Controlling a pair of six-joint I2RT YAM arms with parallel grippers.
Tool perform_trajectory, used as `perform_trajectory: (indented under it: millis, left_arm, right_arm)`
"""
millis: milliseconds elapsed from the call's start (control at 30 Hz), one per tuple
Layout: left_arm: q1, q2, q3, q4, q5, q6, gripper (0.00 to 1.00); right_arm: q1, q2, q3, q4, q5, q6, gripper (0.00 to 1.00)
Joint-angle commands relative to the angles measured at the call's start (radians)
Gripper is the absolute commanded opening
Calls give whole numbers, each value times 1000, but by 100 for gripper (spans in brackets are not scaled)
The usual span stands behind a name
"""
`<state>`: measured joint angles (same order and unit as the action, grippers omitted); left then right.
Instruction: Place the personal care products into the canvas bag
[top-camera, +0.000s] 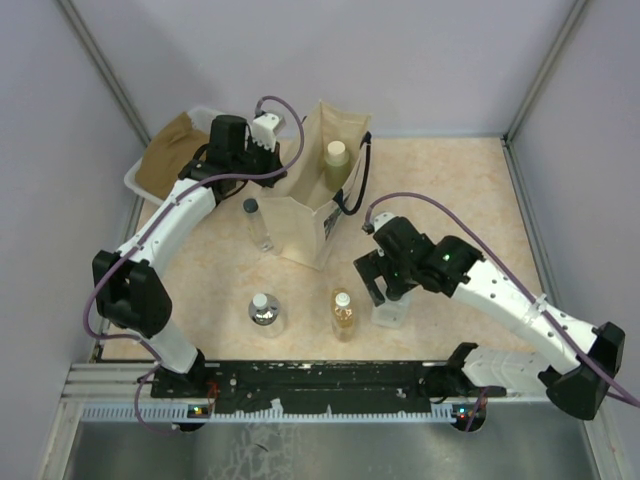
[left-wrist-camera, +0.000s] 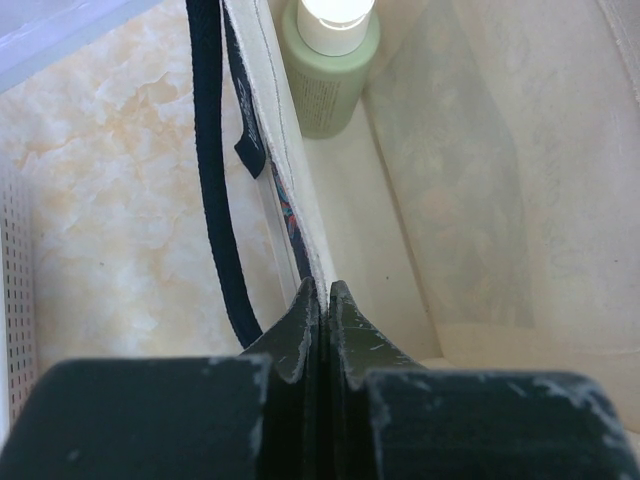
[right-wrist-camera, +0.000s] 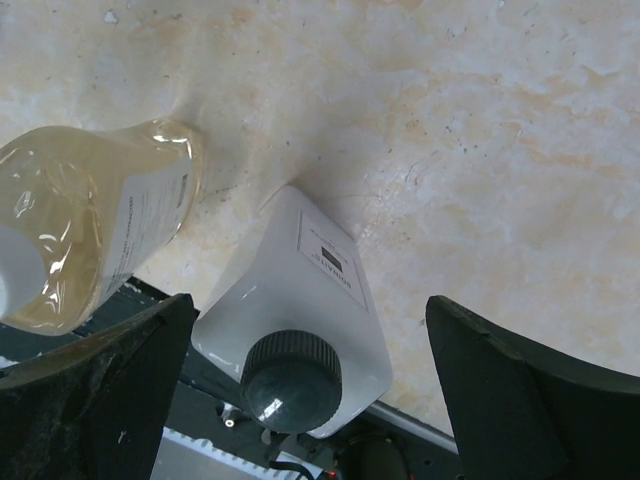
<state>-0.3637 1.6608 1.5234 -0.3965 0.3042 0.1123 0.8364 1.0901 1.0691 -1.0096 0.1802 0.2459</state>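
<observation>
My right gripper lowers slightly toward the finger by the amber bottle and closes below the black cap (top-camera: 393, 304) (right-wrist-camera: 292, 380) next, since the square whitish bottle sits nearer it.
The canvas bag (top-camera: 318, 200) stands upright at the back centre. The olive-green bottle (top-camera: 337, 160) stands inside it and shows in the left wrist view (left-wrist-camera: 330, 85). My left gripper (top-camera: 285, 158) is shut on the bag's left rim (left-wrist-camera: 300, 230), by the black handle (left-wrist-camera: 212, 200). My right gripper (top-camera: 385, 287) is open just above the square whitish bottle (top-camera: 390, 313), its jaws on either side of the black cap (right-wrist-camera: 292, 380). The amber bottle (top-camera: 343, 313) stands just left of it (right-wrist-camera: 90, 230). The silvery bottle (top-camera: 264, 312) and the slim clear bottle (top-camera: 257, 222) stand further left.
A white tub with brown cloth (top-camera: 165, 160) sits at the back left, behind my left arm. Grey walls enclose the table on three sides. A black rail (top-camera: 320, 385) runs along the near edge.
</observation>
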Motion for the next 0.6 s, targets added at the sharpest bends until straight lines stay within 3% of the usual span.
perform_trajectory:
  millis: [0, 567]
  left_arm:
    - [5, 1, 5, 19, 23, 0, 0]
    - [5, 0, -2, 28, 36, -8, 0]
  right_arm:
    - [28, 2, 71, -55, -32, 13, 99]
    - [53, 47, 58, -101, -50, 38, 99]
